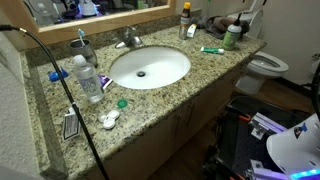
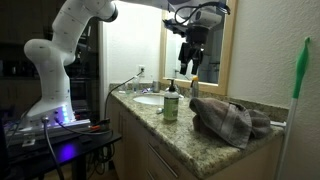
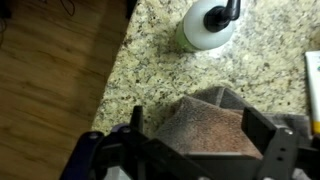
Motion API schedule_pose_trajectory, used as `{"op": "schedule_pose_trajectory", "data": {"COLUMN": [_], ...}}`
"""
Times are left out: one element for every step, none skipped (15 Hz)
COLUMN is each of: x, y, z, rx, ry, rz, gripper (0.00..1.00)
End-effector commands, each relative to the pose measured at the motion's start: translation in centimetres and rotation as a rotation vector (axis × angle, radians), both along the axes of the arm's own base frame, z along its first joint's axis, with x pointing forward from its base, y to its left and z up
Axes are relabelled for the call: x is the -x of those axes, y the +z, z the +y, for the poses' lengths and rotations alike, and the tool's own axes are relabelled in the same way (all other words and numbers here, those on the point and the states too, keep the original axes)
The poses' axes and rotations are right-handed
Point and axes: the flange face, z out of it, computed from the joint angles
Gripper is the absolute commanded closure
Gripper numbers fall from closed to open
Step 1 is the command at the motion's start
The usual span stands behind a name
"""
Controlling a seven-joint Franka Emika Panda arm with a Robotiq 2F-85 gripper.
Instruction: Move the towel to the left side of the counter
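Observation:
The towel's end by the green bottle (image 2: 203,108) (image 3: 190,122) shows below my gripper between its spread fingers, so my gripper moves down onto that end next, staying open.
The towel (image 2: 232,120) is a grey-brown crumpled heap on the granite counter (image 2: 185,135), at the end nearest this exterior camera. It also shows in the wrist view (image 3: 215,130) and as a dark heap in an exterior view (image 1: 213,21). My gripper (image 2: 190,62) hangs open and empty well above the counter. In the wrist view its two black fingers (image 3: 200,128) stand apart, with the towel seen below and between them, not touching it.
A green bottle with a black pump top (image 2: 171,103) stands beside the towel (image 3: 208,25). The sink (image 1: 150,66) and faucet (image 1: 128,40) take the counter's middle. An upright bottle (image 1: 88,78) and small items fill the other end. A toilet (image 1: 268,66) stands past the counter.

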Motion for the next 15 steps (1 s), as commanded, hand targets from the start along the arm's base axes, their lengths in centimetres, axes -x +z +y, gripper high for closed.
{"op": "schedule_pose_trajectory", "data": {"x": [0.3,0.0,-0.3,0.4,0.0,-0.3,-0.4,-0.5,-0.7,-0.7,-0.8,-0.8,-0.8,-0.9,-0.9], "y": [-4.2,-5.3,-5.7,-5.3,-6.0,-6.3,-6.2,-6.1,-7.0,-7.7,-8.5,-9.1,-9.8,-10.6,-10.9], "z": [-2.7,-2.8,-2.6,-2.1,-2.2,-2.2,-2.2,-2.3,-2.8,-3.0,-3.0,-3.3,-3.6,-4.0,-4.5], "rx": [-0.004,-0.008,-0.041,-0.022,-0.030,-0.034,-0.034,-0.031,-0.023,-0.030,-0.031,-0.028,-0.001,0.020,0.049], "ry": [-0.157,-0.179,-0.168,-0.144,-0.150,-0.152,-0.153,-0.154,-0.190,-0.215,-0.241,-0.265,-0.295,-0.326,-0.355], "rz": [0.014,0.012,0.013,0.038,0.039,0.039,0.037,0.036,0.040,0.041,0.044,0.043,0.042,0.050,0.053], "gripper": [0.00,0.00,0.00,0.00,0.00,0.00,0.00,0.00,0.00,0.00,0.00,0.00,0.00,0.00,0.00]}}
